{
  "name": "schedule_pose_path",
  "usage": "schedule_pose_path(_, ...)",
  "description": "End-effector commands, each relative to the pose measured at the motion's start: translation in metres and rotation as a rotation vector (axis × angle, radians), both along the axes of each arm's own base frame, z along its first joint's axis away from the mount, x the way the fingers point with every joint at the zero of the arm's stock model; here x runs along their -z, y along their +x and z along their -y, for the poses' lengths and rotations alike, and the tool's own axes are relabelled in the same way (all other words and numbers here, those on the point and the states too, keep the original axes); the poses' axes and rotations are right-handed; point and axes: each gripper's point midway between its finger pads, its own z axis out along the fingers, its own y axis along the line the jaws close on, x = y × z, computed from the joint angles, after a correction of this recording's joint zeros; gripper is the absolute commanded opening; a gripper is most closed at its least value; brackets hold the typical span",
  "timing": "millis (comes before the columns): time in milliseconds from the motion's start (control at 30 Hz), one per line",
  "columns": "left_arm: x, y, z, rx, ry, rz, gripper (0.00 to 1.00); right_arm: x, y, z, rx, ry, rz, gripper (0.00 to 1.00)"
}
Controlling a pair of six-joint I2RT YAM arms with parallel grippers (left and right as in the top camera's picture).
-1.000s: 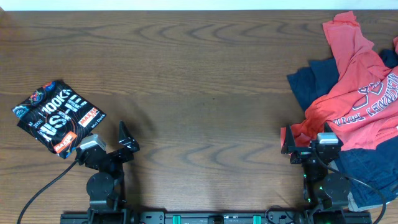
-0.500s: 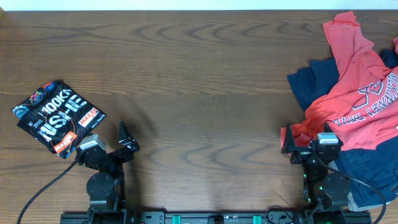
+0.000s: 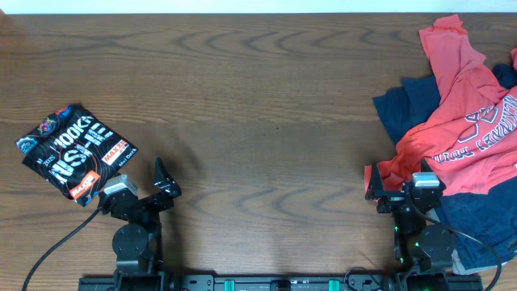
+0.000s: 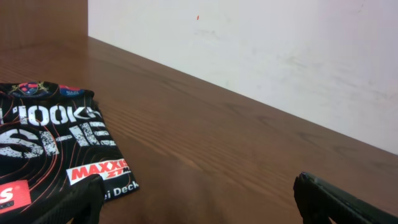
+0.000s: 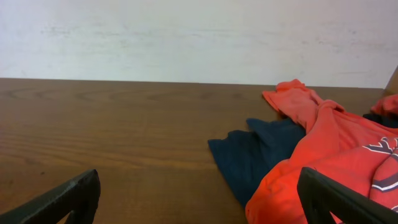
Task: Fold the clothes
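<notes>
The right gripper tilts downward and lowers onto the near corner of the red shirt next, since that corner lies below its open fingers.
A folded black printed shirt (image 3: pixel 75 150) lies at the left of the table; it also shows in the left wrist view (image 4: pixel 43 146). A crumpled red shirt (image 3: pixel 464 113) lies over dark blue clothes (image 3: pixel 404 109) in a heap at the right; the right wrist view shows the red shirt (image 5: pixel 336 155) and a dark blue garment (image 5: pixel 255 155). My left gripper (image 3: pixel 161 184) is open and empty, just right of the black shirt. My right gripper (image 3: pixel 384 187) is open and empty at the near edge of the heap.
The brown wooden table (image 3: pixel 266 105) stretches between the two piles. A white wall (image 5: pixel 199 37) runs along the far edge. Cables lead from both arm bases at the near edge.
</notes>
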Motion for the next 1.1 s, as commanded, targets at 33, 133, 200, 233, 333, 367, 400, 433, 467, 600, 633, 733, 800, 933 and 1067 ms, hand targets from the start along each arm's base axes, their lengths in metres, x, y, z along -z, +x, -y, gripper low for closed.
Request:
schedule_pose_path(33,0.02,0.001,0.0,0.0,-0.008,-0.046,0.98,0.002,0.0,0.0,-0.005,0.022,-0.008,0.99)
schedule_pose_path(133,0.019,0.001,0.001,0.003,-0.008,-0.046,0.98,0.002,0.0,-0.004,-0.021,0.079,-0.012,0.99)
schedule_pose_path(200,0.018,0.001,0.008,0.045,-0.013,-0.05,0.98,0.0,0.0,-0.004,-0.025,0.08,-0.01,0.99)
schedule_pose_path(233,0.015,0.001,0.013,0.072,-0.018,-0.051,0.98,0.0,-0.001,-0.004,-0.022,0.079,-0.015,0.99)
schedule_pose_path(333,0.004,-0.001,0.021,0.119,-0.025,-0.051,0.98,-0.004,-0.003,0.002,0.01,0.073,-0.046,0.99)
schedule_pose_path(367,0.001,-0.002,0.023,0.129,-0.026,-0.054,0.98,-0.005,-0.004,0.005,0.028,0.07,-0.067,0.99)
schedule_pose_path(400,-0.004,-0.003,0.023,0.132,-0.027,-0.064,0.98,-0.005,-0.004,0.007,0.044,0.066,-0.089,0.99)
schedule_pose_path(433,-0.007,-0.005,0.023,0.132,-0.028,-0.078,0.98,-0.006,-0.005,0.01,0.059,0.062,-0.114,0.99)
schedule_pose_path(467,-0.011,-0.007,0.023,0.131,-0.029,-0.097,0.98,-0.008,-0.005,0.011,0.069,0.057,-0.14,0.99)
schedule_pose_path(600,-0.022,-0.014,0.023,0.129,-0.035,-0.203,0.98,-0.014,0.001,0.015,0.094,0.04,-0.251,0.99)
schedule_pose_path(633,-0.024,-0.015,0.023,0.129,-0.037,-0.236,0.98,-0.014,0.004,0.014,0.096,0.035,-0.291,0.99)
schedule_pose_path(733,-0.026,-0.014,0.023,0.127,-0.043,-0.342,0.98,-0.009,0.014,0.015,0.104,0.016,-0.418,0.99)
schedule_pose_path(800,-0.024,-0.013,0.023,0.125,-0.048,-0.426,0.98,0.0,0.019,0.016,0.116,-0.001,-0.528,0.99)
schedule_pose_path(933,-0.014,-0.011,0.023,0.122,-0.058,-0.59,0.98,0.022,0.027,0.019,0.141,-0.041,-0.758,0.99)
schedule_pose_path(1067,-0.006,-0.005,0.023,0.12,-0.064,-0.674,0.98,0.045,0.035,0.013,0.118,-0.048,-0.894,0.99)
